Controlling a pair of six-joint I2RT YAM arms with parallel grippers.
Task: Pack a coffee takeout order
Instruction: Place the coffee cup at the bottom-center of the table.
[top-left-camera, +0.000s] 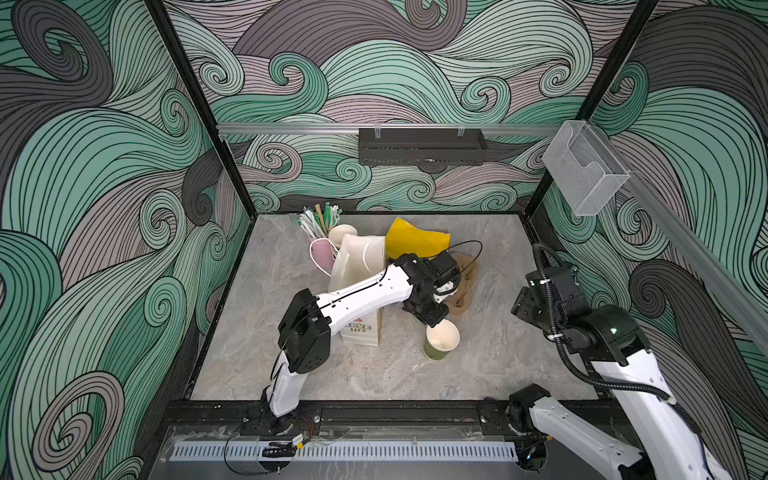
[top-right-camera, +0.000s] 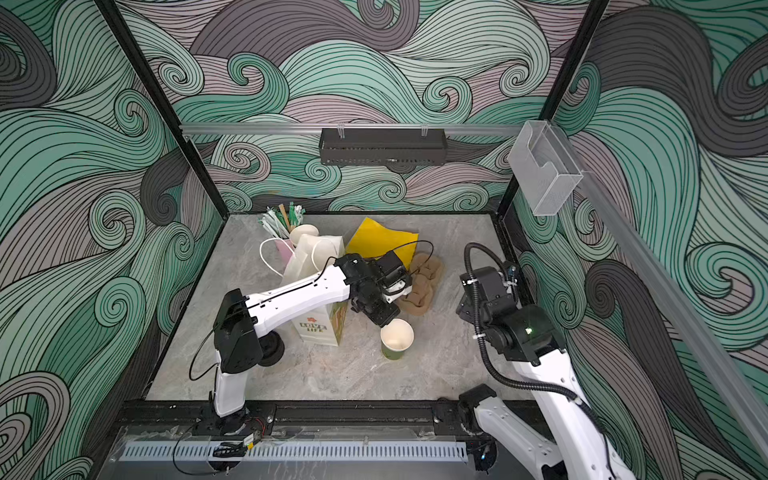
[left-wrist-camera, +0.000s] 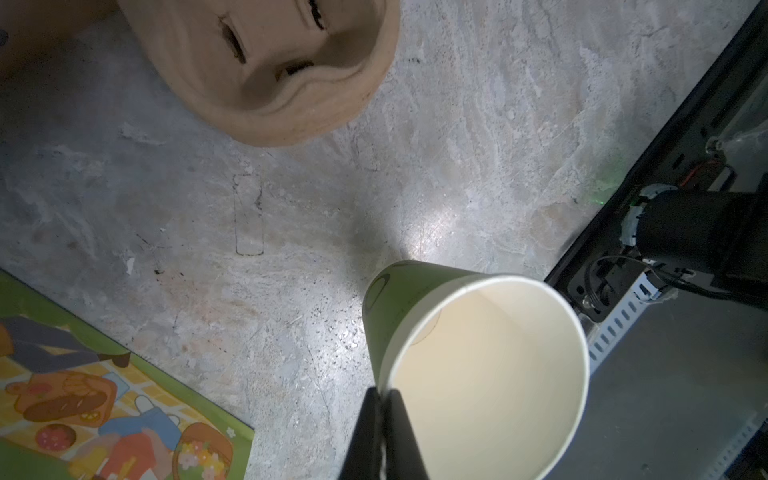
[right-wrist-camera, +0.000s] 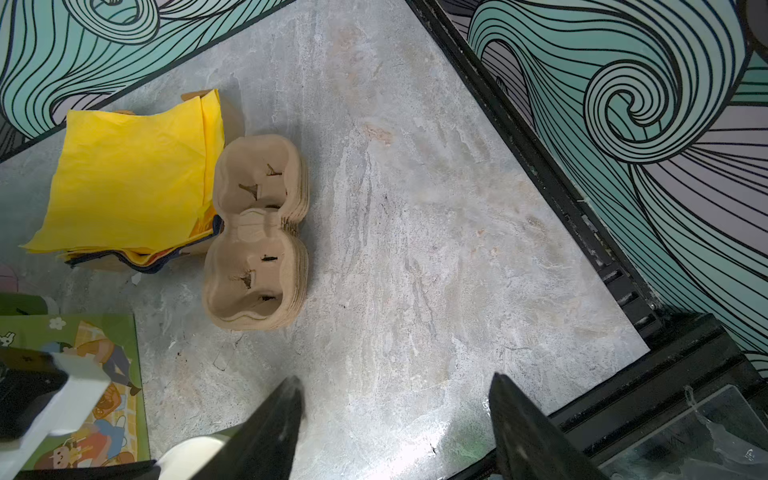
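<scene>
My left gripper lowers the cup's rim slightly next until the cup's base stands level on bare tabletop under the tilted cup, below my left gripper, and releases it.
An olive-green paper cup (top-left-camera: 441, 341) (top-right-camera: 397, 338) with a cream inside stands lidless near the middle of the table, slightly tilted. My left gripper (top-left-camera: 435, 321) (top-right-camera: 384, 320) (left-wrist-camera: 384, 391) is shut on the rim of this cup (left-wrist-camera: 478, 353), one finger inside and one outside. Whether its base rests on the table I cannot tell. A stack of yellow napkins (top-left-camera: 415, 240) (top-right-camera: 380, 237) (right-wrist-camera: 129, 178) lies at the back. My right gripper (top-left-camera: 521, 303) (top-right-camera: 465, 305) (right-wrist-camera: 395, 378) hangs open over bare table at the right, holding nothing.
A brown pulp cup carrier (top-left-camera: 466, 286) (top-right-camera: 424, 282) (left-wrist-camera: 270, 70) (right-wrist-camera: 257, 232) lies beside the napkins. An illustrated paper bag (top-left-camera: 360, 330) (top-right-camera: 320, 328) (left-wrist-camera: 104, 395) (right-wrist-camera: 83, 353) stands under my left arm. Behind it are a pink cup of straws (top-left-camera: 322, 254) (top-right-camera: 284, 248) and another cream-lined cup (top-left-camera: 343, 233).
</scene>
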